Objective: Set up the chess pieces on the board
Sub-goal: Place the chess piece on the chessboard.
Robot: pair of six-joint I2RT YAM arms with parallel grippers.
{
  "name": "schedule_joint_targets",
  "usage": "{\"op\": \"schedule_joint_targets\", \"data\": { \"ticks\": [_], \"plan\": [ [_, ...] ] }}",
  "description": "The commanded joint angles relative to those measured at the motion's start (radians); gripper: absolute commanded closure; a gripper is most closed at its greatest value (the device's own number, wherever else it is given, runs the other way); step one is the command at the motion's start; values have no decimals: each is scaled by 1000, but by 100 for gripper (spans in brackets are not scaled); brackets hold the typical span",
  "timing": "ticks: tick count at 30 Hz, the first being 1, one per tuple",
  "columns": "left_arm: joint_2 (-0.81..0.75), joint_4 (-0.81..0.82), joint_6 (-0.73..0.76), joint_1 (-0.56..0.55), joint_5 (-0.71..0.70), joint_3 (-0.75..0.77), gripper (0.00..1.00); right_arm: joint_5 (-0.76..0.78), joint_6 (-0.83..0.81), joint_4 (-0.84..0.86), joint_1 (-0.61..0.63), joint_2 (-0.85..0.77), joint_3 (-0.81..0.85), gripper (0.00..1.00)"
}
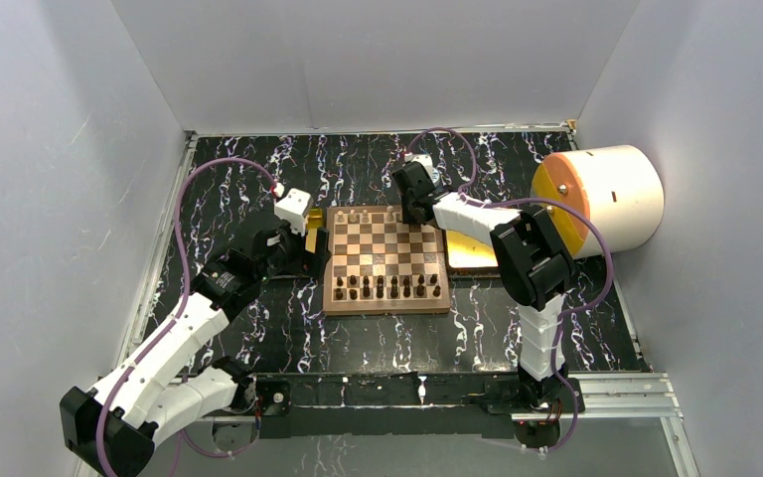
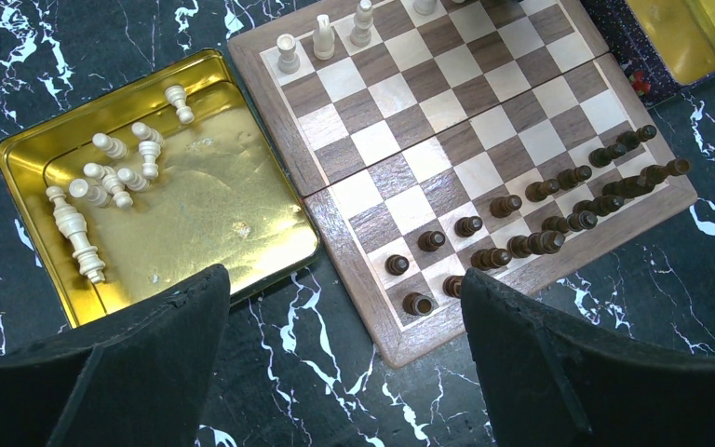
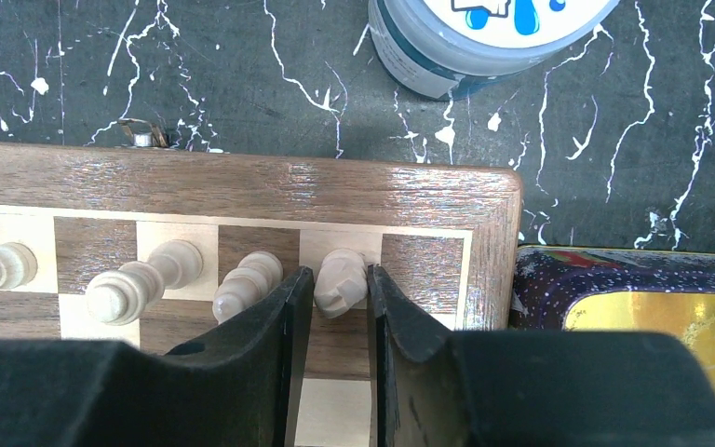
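The left gripper should go down across the tray onto the cream piece beside the longest, because that piece lies below the left gripper's fingers, to the left in the wrist view.
The board lies mid-table. On its far row stand several cream chess pieces. At the right end of that row, one square from the corner, a cream knight-like piece stands between the fingers of my right gripper, which is shut on it. More cream chess pieces lie loose in a gold tray left of the board. My left gripper hangs open and holds nothing, above the table between that tray and the board's near left corner.
Dark brown pieces fill the board's two near rows. A blue-and-white jar stands just beyond the board's far right corner. A second gold tray lies right of the board. A white cylinder with an orange face sits at far right.
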Motion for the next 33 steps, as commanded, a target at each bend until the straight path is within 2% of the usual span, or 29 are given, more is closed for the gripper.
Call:
{"op": "schedule_joint_targets", "data": {
  "ticks": [1,9,16,21,27,30,33],
  "plan": [
    [-6,-2,9,0,0,-5,9,-5,7,2,6,10,39,64],
    [-8,-2,9,0,-1,-6,9,-7,10,-4,7,9,38,64],
    [2,-6,5,0,-23,-6,8,-21,15,-41,7,-16,44,60],
    [41,-39,-33,0,-130,9,4,-51,23,-73,6,-60,30,58],
    [91,-87,-85,0,-315,26,4,-84,23,-128,6,-135,2,54],
    [117,-103,-108,3,-355,37,7,-99,25,-140,6,-198,-29,52],
    [148,-117,-151,8,-356,56,13,-139,27,-138,6,-278,-70,50]
  ]
}}
